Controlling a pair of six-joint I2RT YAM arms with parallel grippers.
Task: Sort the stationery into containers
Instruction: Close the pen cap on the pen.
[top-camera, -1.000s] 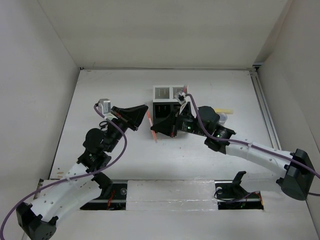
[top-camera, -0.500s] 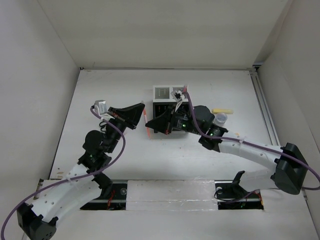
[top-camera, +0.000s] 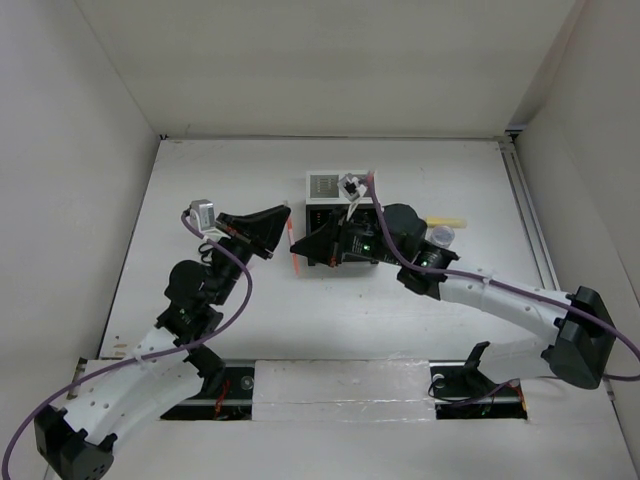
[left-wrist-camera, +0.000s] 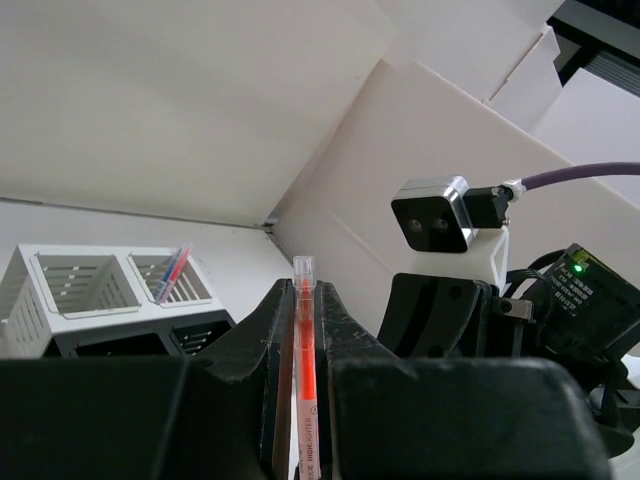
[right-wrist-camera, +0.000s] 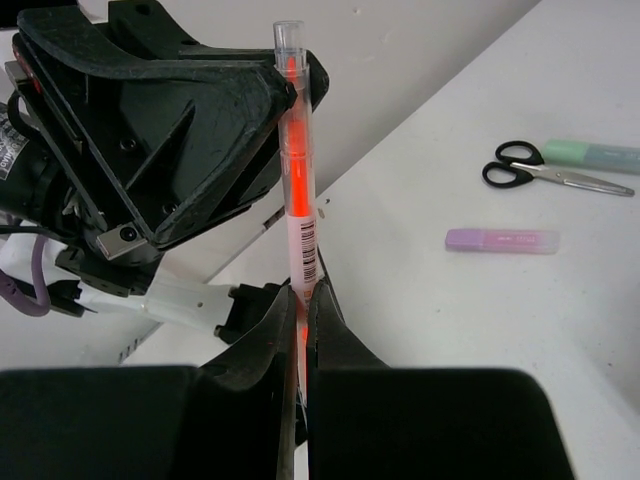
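Note:
My right gripper will next take the pen across and down into the white bin, which holds pens and is to the gripper's right in the top view.
A thin red-orange pen (top-camera: 294, 250) is held off the table between both grippers, left of the containers. My left gripper (top-camera: 285, 222) is shut on its upper end, and the pen (left-wrist-camera: 305, 370) runs between the left jaws (left-wrist-camera: 303, 285). My right gripper (top-camera: 297, 252) is shut on its lower part. In the right wrist view the pen (right-wrist-camera: 297, 170) rises from my right gripper (right-wrist-camera: 303, 290) into the left gripper's tips. The white mesh bins (top-camera: 325, 185) and the black slotted bins (top-camera: 322, 215) stand together. One white bin (left-wrist-camera: 175, 275) holds pens.
A yellow marker (top-camera: 445, 221) and a small round grey piece (top-camera: 440, 237) lie right of the bins. The right wrist view shows black-handled scissors (right-wrist-camera: 550, 172), a pale purple marker (right-wrist-camera: 502, 240) and a green marker (right-wrist-camera: 600, 155) on the table.
My right gripper has reached further left with the pen, up to the left gripper. The left gripper has shifted slightly left. The pen now sits in both pairs of jaws.

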